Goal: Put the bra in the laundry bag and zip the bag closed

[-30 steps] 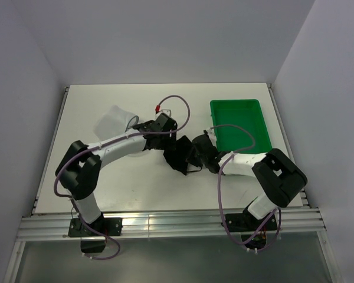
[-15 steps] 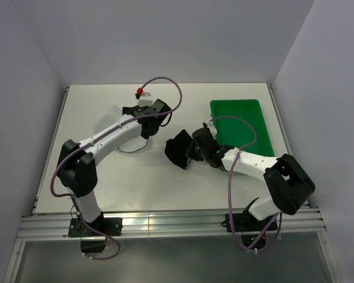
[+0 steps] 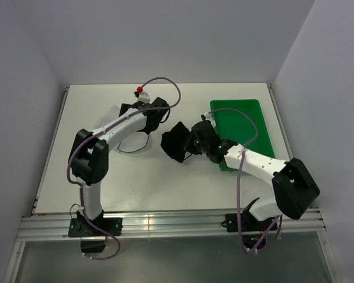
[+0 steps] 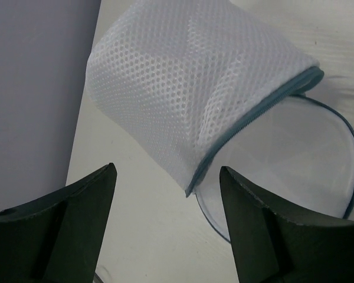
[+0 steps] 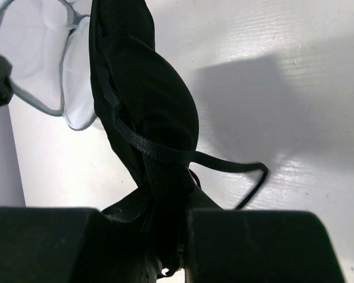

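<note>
My left gripper will next move down onto the laundry bag flap's zippered corner [image 4: 192,184] just below it, because that corner already shows between the open fingers.
The black bra [image 3: 176,143] hangs bunched from my right gripper [image 3: 192,141], which is shut on it just above the table's middle. In the right wrist view the bra [image 5: 147,106] rises from the right gripper [image 5: 174,218] with a thin strap looping right. The pale mesh laundry bag [image 4: 194,82] lies unzipped, its upper flap raised along the blue-grey zipper over a flat round lower panel. My left gripper [image 4: 166,171] is open and empty just short of the flap's corner. From above, my left gripper [image 3: 125,109] and arm hide most of the bag [image 3: 130,141].
A green plastic tray [image 3: 239,124] stands at the right, partly under the right arm. The table's left edge and the grey wall [image 4: 35,88] lie close beside the bag. The bag's edge [image 5: 41,53] shows left of the bra.
My left arm has swung from beside the bra back over the bag. My right gripper has carried the bra almost straight up.
</note>
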Controlling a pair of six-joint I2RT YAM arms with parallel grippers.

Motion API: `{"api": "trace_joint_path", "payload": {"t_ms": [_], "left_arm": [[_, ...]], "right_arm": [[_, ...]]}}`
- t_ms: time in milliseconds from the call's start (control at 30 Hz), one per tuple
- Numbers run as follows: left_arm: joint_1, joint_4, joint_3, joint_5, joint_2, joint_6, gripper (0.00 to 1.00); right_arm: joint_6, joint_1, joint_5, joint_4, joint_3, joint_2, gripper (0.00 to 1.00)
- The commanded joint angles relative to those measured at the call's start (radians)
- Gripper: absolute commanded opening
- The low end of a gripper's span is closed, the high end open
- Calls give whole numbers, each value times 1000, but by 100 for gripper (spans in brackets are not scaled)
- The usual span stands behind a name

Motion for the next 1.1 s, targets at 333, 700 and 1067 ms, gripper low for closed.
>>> {"api": "trace_joint_path", "payload": {"t_ms": [333, 700, 1067], "left_arm": [[51, 159, 39, -3, 81, 74, 67], [81, 161, 68, 17, 121, 89, 35], [83, 202, -10, 310, -69, 86, 0]], "right_arm": [[-14, 6, -18, 8, 27, -59, 3], [-22, 6, -53, 23, 45, -46, 3], [-54, 57, -103, -23, 205, 31, 3]]}}
